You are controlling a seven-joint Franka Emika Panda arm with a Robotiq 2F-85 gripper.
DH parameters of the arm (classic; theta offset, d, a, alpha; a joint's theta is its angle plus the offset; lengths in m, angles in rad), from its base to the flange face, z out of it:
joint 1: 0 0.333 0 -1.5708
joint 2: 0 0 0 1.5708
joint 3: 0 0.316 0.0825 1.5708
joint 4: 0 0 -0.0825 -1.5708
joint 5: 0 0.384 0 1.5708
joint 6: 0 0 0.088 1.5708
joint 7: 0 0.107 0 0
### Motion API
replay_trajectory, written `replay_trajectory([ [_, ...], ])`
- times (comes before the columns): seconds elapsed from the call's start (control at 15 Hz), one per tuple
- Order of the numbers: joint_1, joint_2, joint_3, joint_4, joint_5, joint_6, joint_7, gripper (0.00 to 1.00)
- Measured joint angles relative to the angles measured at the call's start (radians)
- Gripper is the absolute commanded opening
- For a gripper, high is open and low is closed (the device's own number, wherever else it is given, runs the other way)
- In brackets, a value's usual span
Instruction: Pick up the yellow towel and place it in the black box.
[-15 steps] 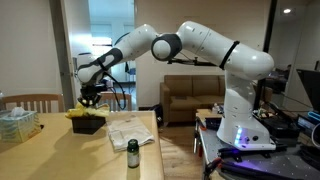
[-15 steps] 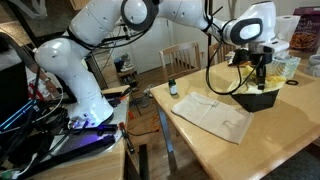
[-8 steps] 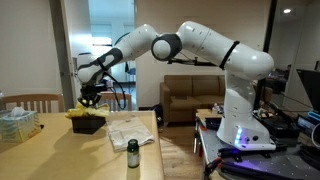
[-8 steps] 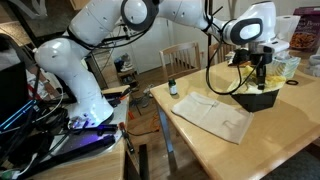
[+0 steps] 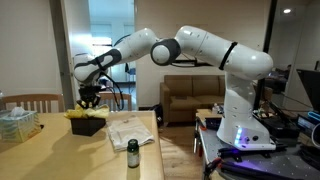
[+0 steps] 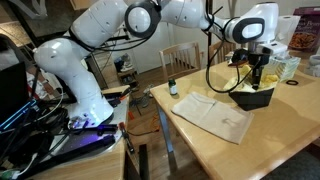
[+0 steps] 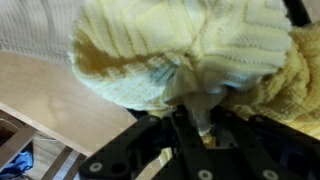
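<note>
The yellow towel's folds still bulge over the box's top edge, so I should lower my gripper into the black box's opening [image 6: 251, 89] next and release it there.
The black box [image 5: 88, 126] [image 6: 257, 99] stands on the wooden table in both exterior views. The yellow towel [image 5: 77, 113] [image 6: 245, 87] bulges over the box's top edge, partly inside it. My gripper [image 5: 89, 101] [image 6: 259, 78] hangs straight above the box, shut on the towel. In the wrist view the yellow towel [image 7: 180, 50] fills the upper picture as a bunched knitted mass, and a fold of it is pinched in my gripper [image 7: 200, 122]. The box's inside is hidden by the towel.
A white folded cloth [image 5: 130, 131] [image 6: 213, 113] lies on the table beside the box. A small dark bottle [image 5: 132, 153] [image 6: 172, 88] stands near the table edge. A tissue box [image 5: 17, 123] [image 6: 285, 68] sits beyond the box. A wooden chair [image 5: 30, 101] stands behind.
The arm's upper links have shifted slightly. The gripper stays shut on the towel over the box.
</note>
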Motion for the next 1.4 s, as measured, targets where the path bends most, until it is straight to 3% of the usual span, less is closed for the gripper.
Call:
replay_trajectory([
  [0.33, -0.039, 0.110, 0.033, 0.157, 0.021, -0.131, 0.000, 0.06],
  [0.67, -0.066, 0.198, 0.061, 0.240, 0.038, -0.198, 0.000, 0.06],
  [0.73, -0.068, 0.205, 0.062, 0.255, 0.038, -0.208, 0.002, 0.24],
  [1.27, -0.074, 0.223, 0.069, 0.290, 0.038, -0.233, 0.004, 0.24],
  [1.33, -0.074, 0.224, 0.069, 0.291, 0.038, -0.233, 0.004, 0.06],
  [1.4, -0.074, 0.224, 0.069, 0.291, 0.038, -0.234, 0.004, 0.16],
])
